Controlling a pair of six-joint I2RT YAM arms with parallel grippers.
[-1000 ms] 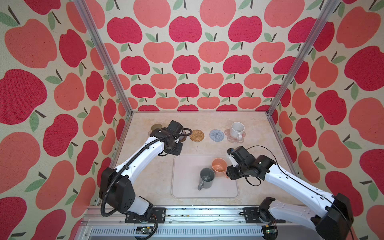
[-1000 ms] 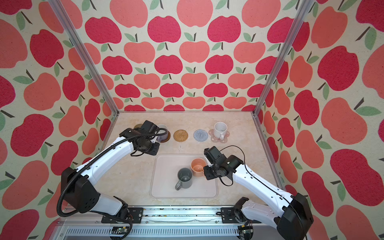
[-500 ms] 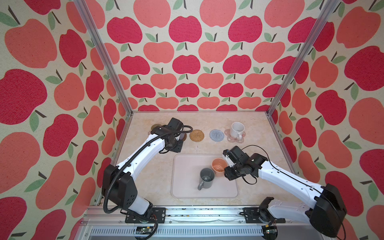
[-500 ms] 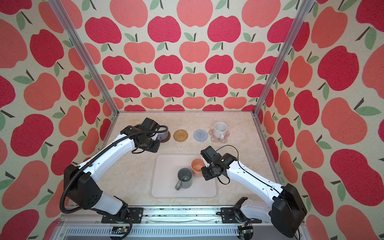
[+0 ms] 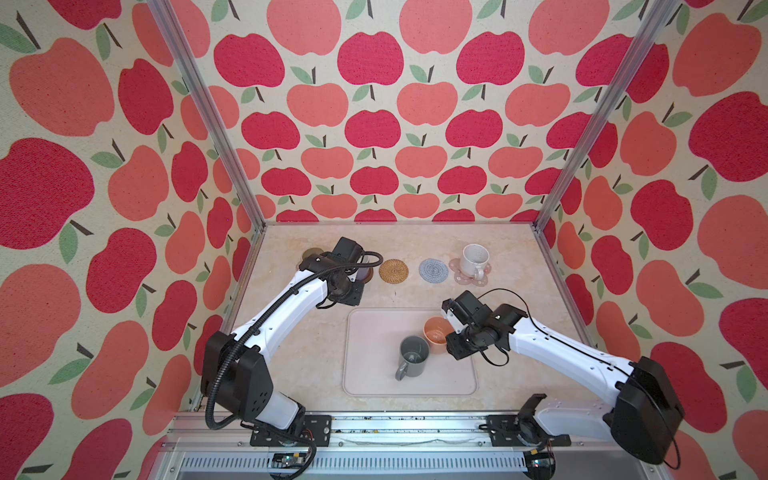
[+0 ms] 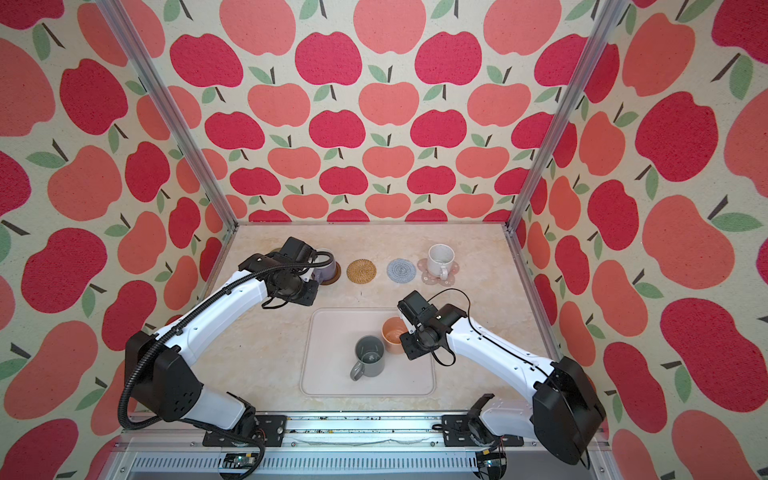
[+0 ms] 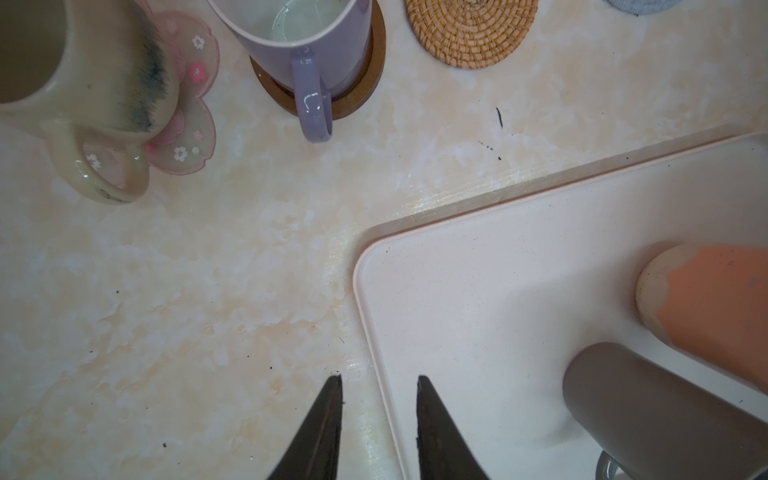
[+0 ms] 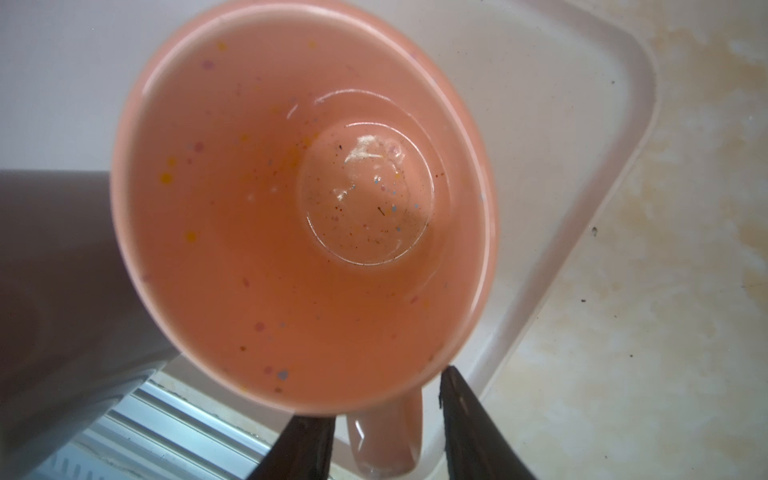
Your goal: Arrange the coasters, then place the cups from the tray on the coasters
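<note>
The peach-orange cup's handle (image 8: 386, 441) is already between the open fingers of my right gripper. I should next move the gripper slightly toward the side of the peach-orange cup and close it.
The peach-orange cup (image 8: 291, 208) stands on the pale tray (image 5: 374, 374) beside the tall dark grey cup (image 5: 413, 356). My right gripper (image 8: 381, 394) is open, one finger on each side of the peach cup's handle, with small gaps. My left gripper (image 7: 380, 378) is open and empty over the tray's corner (image 7: 498, 291). Along the back, the lavender cup (image 7: 299, 37) sits on the brown coaster (image 7: 365, 83), the beige-olive cup (image 7: 83, 75) on a pink flower coaster (image 7: 195, 83), and the white speckled cup (image 5: 473, 259) on the other pink one (image 5: 457, 274). The rattan (image 5: 393, 271) and grey-blue (image 5: 433, 271) coasters are bare.
The enclosure's apple-print walls and metal posts (image 5: 552, 195) close in the back and sides. A metal rail (image 5: 374, 428) runs along the front edge. The left arm (image 5: 291, 307) hides most of the beige-olive cup in both top views.
My right arm has shifted left toward the peach-orange cup, which has stayed in place on the tray. The left arm has hardly moved.
</note>
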